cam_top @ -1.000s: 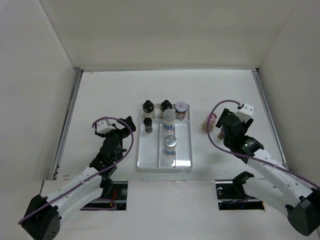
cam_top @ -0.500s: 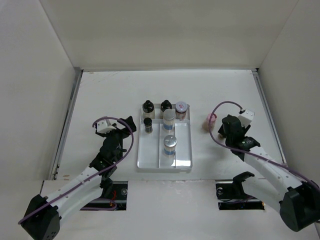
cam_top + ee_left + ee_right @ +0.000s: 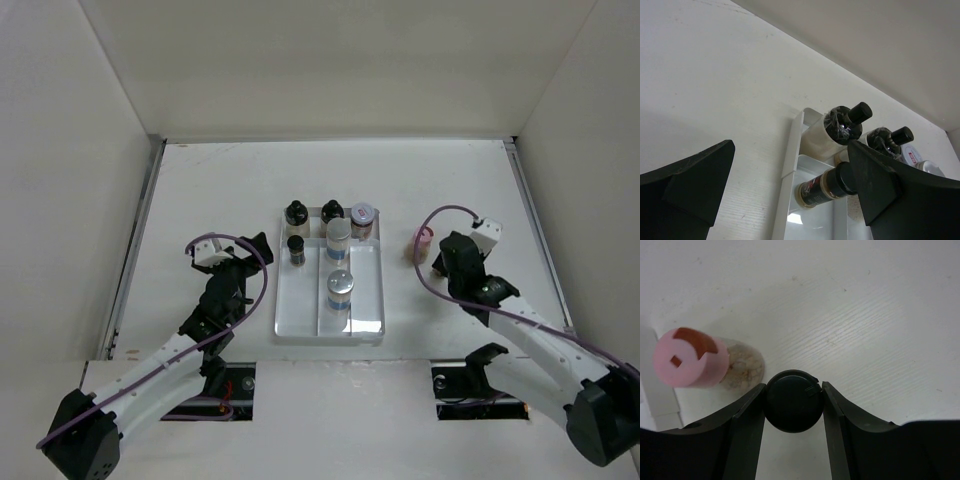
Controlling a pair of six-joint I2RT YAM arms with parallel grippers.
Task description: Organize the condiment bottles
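The dark-capped bottle should go on the tray's empty bottom beside the grey-lidded jar. My right gripper will next lift, move across to the left in the top view, go down and let go of it there.
My right gripper (image 3: 793,396) is shut on the round black cap of a dark bottle (image 3: 793,407), seen from above, lifted just off the table. A pink-lidded jar (image 3: 690,357) stands just left of it, apart from the fingers; it also shows in the top view (image 3: 424,241). My right gripper (image 3: 443,262) hides the dark bottle in the top view. Two dark black-capped bottles (image 3: 295,212) (image 3: 332,211) and a grey-lidded jar (image 3: 364,214) stand at the far end of the white tray (image 3: 365,320). A small dark bottle (image 3: 296,248) and two pale grey-lidded bottles (image 3: 339,238) (image 3: 341,288) stand in it. My left gripper (image 3: 250,256) is open and empty, left of the tray.
The left wrist view shows the tray's left wall (image 3: 790,150), the small dark bottle (image 3: 827,187) and the two black-capped bottles (image 3: 845,122) (image 3: 887,140) behind it. White walls enclose the table on three sides.
My right gripper has moved down, with hardly any shift sideways. The left arm and the bottles in the tray have not moved.
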